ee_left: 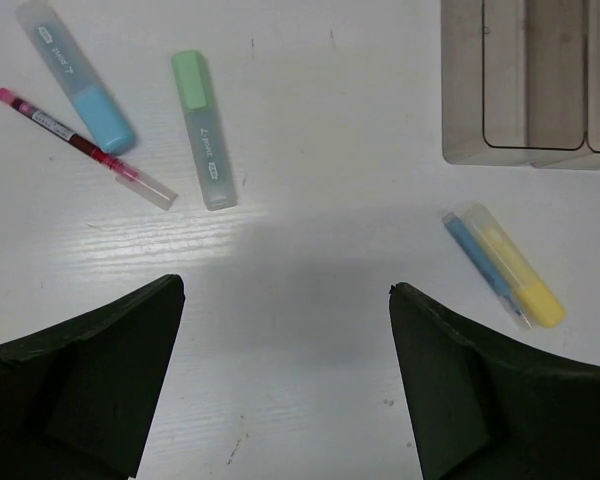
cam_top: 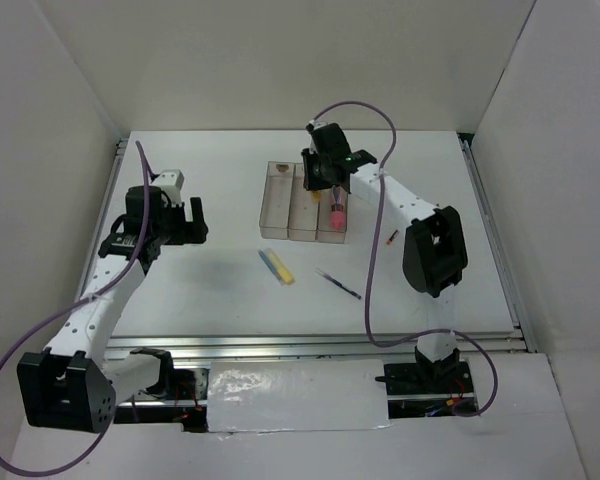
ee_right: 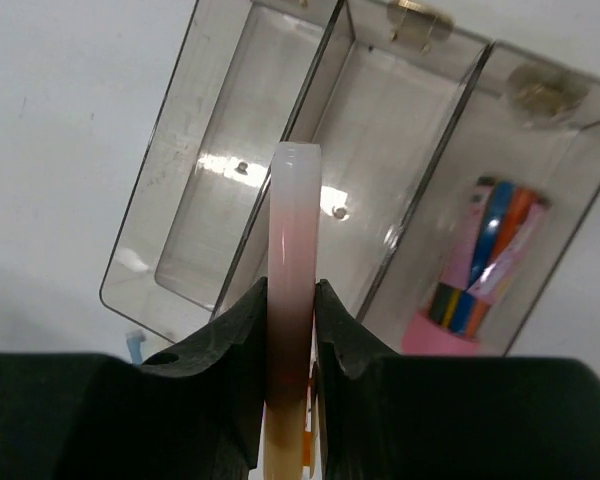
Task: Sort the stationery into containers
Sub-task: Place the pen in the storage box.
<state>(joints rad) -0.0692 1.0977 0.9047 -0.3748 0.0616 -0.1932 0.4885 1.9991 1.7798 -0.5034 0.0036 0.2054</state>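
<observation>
The robot's open left gripper will next come down toward the left in the wrist view onto the green highlighter's clear lower end, because that end lies nearest the fingers.
Three clear joined containers lie at mid-table. My right gripper hangs over them, shut on a pale pink marker with a yellowish lower end; its tip points over the wall between the left and middle bins. A fat pink, multi-coloured marker lies in the right bin. My left gripper is open and holds nothing above bare table. A yellow marker and a blue pen lie together near the bins.
In the left wrist view, a blue highlighter, a thin red pen and a green highlighter lie on the table. A dark purple pen and a small red one lie to the right. White walls enclose the table.
</observation>
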